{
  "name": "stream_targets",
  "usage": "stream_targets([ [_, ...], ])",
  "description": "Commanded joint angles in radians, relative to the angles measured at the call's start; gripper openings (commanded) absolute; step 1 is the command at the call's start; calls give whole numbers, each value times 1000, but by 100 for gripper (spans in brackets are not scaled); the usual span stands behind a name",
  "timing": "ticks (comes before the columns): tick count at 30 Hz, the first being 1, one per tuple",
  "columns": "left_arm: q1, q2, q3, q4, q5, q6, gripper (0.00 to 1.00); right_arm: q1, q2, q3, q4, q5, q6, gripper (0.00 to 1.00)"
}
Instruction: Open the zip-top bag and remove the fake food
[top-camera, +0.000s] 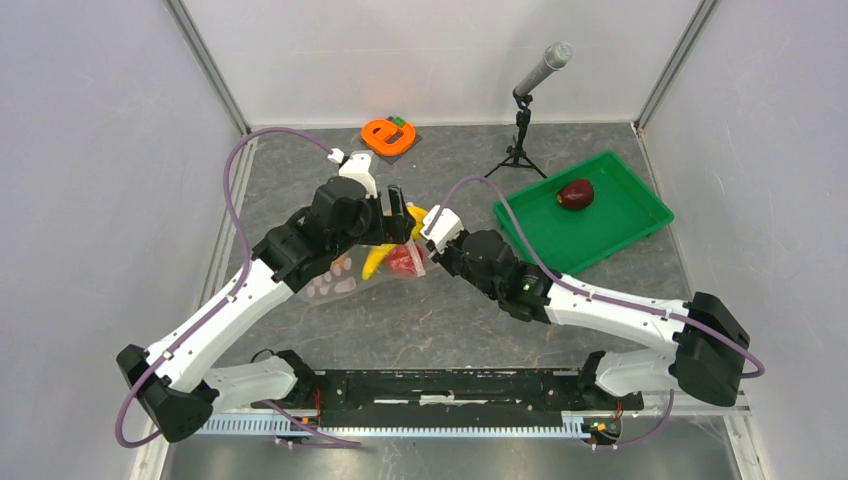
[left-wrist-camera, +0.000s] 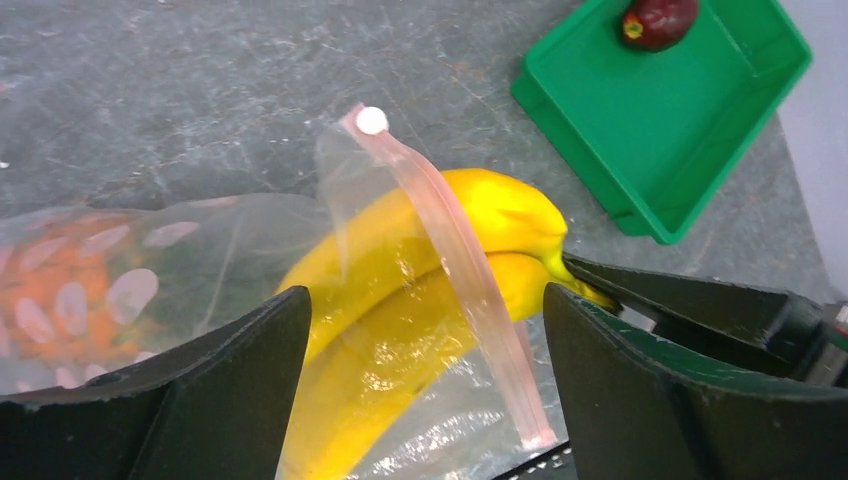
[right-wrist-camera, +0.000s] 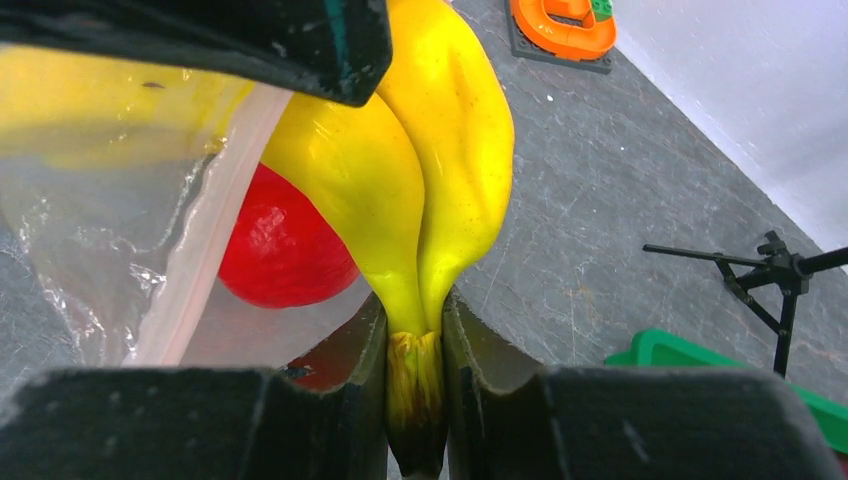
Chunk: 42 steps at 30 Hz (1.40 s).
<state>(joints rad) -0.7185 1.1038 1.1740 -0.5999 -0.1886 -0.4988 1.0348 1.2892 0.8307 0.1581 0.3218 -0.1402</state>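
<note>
My right gripper holds the banana and will next lift it across, lower it and let it go, since bare tray bottom beside the maroon fruit (top-camera: 575, 193) is to its right in the top view.
The zip-top bag (top-camera: 340, 280) lies on the table, its pink zip strip (left-wrist-camera: 460, 270) raised and the mouth open. The yellow banana bunch (right-wrist-camera: 430, 150) sticks half out of the mouth. My right gripper (right-wrist-camera: 415, 318) is shut on the banana's stem; it also shows in the top view (top-camera: 432, 226). My left gripper (left-wrist-camera: 425, 300) is open, its jaws wide apart on either side of the banana (left-wrist-camera: 400, 290) and the zip strip; in the top view it (top-camera: 397, 212) sits just above the bag mouth. A red apple (right-wrist-camera: 280, 250) and an orange fruit (left-wrist-camera: 60, 300) lie inside the bag. The dark maroon fruit (top-camera: 575, 193) lies in the green tray (top-camera: 620, 215).
The orange "e"-shaped object (top-camera: 388, 135) stands at the back. A microphone on a small tripod (top-camera: 520, 130) stands left of the tray's far corner. Grey walls enclose the table on the left, back and right.
</note>
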Motion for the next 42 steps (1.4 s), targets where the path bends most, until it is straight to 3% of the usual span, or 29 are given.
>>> stream_targets([
  [1, -10, 3, 41, -40, -152, 32, 85, 26, -30, 76, 73, 13, -22, 0],
  [7, -10, -7, 24, -69, -176, 25, 58, 50, -29, 110, 81, 14, -41, 0],
  [9, -10, -13, 17, -72, -180, 24, 44, 53, -28, 117, 85, 10, -44, 0],
  [13, -10, -42, 22, -95, -240, 21, 5, 53, -35, 109, 93, 24, -57, 0],
  [14, -10, -53, 27, -102, -257, 23, 2, 53, -39, 105, 93, 40, -60, 0],
  [29, -9, -141, -62, -109, -334, 17, 2, 9, -211, -37, 108, 216, -21, 0],
  [37, -9, -190, -139, -82, -311, 19, 2, -205, -355, -111, 2, 188, 60, 0],
  [42, -9, -228, -201, -46, -273, 27, 2, -386, -386, -140, -69, 283, 94, 0],
])
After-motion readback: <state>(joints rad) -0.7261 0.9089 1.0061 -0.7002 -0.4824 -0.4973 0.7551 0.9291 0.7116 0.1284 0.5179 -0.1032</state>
